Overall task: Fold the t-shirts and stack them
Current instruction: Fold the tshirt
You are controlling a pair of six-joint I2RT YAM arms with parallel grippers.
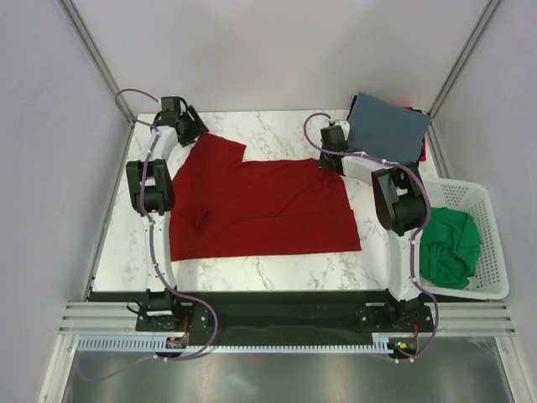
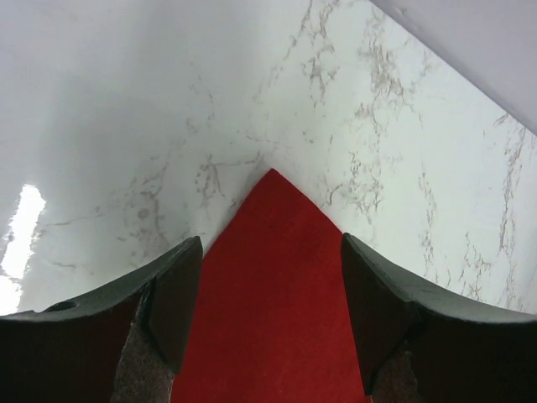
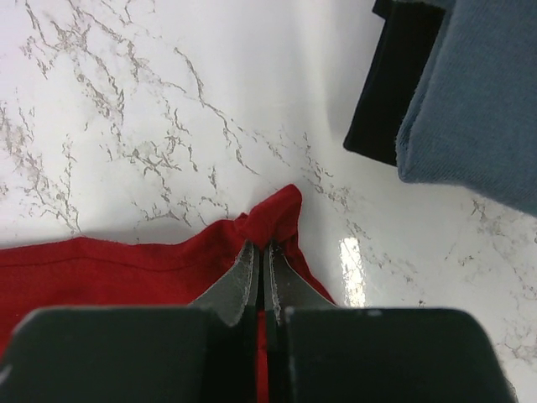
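Note:
The t-shirt's far corner is still unfolded, so my right gripper will next pull that corner back onto the basket-side end of the t-shirt's near strip (image 1: 345, 217) and let go of it.
A bright red t-shirt (image 1: 260, 206) lies partly folded on the marble table. My left gripper (image 1: 189, 126) is at its far left corner. In the left wrist view that red corner (image 2: 273, 294) lies between the fingers, and the left gripper (image 2: 271, 243) is open with its jaws wide apart on either side of the cloth. My right gripper (image 1: 329, 159) is at the shirt's far right corner. In the right wrist view the right gripper (image 3: 261, 249) is shut on a bunched tip of the red cloth (image 3: 273, 220). A folded slate-blue t-shirt (image 1: 388, 126) lies at the far right on a dark one (image 3: 386, 84).
A white slatted basket (image 1: 491, 243) stands at the table's right edge with a crumpled green t-shirt (image 1: 449, 248) inside. The slate-blue t-shirt (image 3: 478, 101) lies close to the right of the right gripper. Enclosure walls stand behind and at both sides.

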